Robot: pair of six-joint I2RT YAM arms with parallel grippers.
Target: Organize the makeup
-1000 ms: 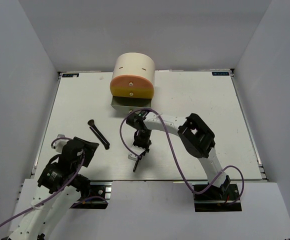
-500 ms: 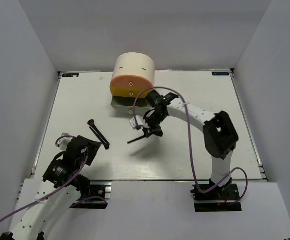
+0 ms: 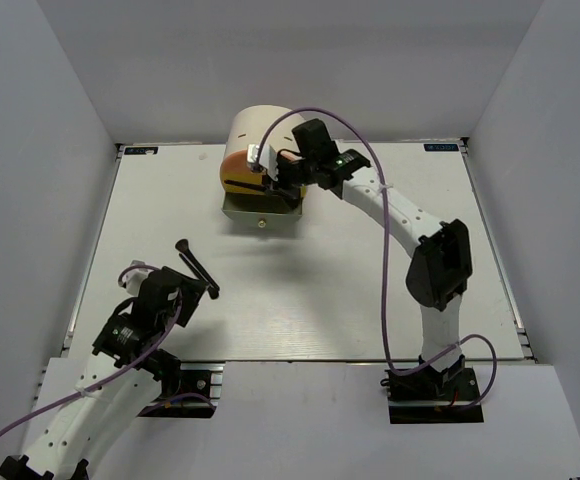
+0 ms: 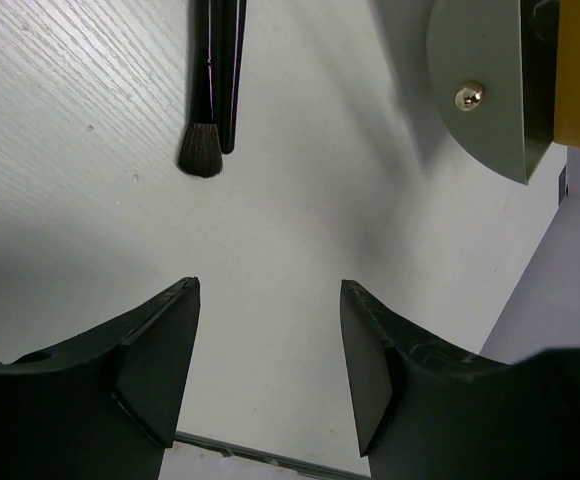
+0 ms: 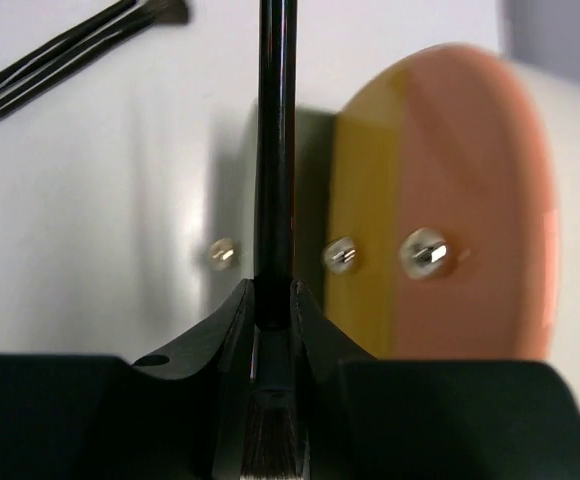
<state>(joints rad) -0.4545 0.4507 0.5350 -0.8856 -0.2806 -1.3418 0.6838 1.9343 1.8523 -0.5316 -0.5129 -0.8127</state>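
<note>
I should lower the black brush with my right gripper next, its handle along the length of the drawer, and release it in the pulled-out grey drawer (image 3: 260,207) (image 5: 313,195), which is open below my right gripper.
My right gripper (image 5: 273,290) is shut on a black brush (image 5: 275,120), its handle pointing forward and its bristles back between the fingers. In the top view the right gripper (image 3: 272,178) hangs over the front of the round cream box (image 3: 265,135), above its orange drawer (image 5: 480,200), yellow drawer (image 5: 365,200) and pulled-out grey drawer (image 3: 260,207). A black brush with a dark tuft (image 4: 200,158) and a thin black stick brush (image 4: 234,70) lie side by side on the table (image 3: 196,265). My left gripper (image 4: 268,290) stands open just short of them, nothing between its fingers.
The white table (image 3: 390,270) is walled in by grey panels on three sides. The box sits at the back middle. The right arm (image 3: 400,215) stretches from its base at the near right across to the box.
My right gripper has carried the brush from low over the table's front middle up and back to the box's drawers. The left arm has shifted slightly toward the two brushes.
</note>
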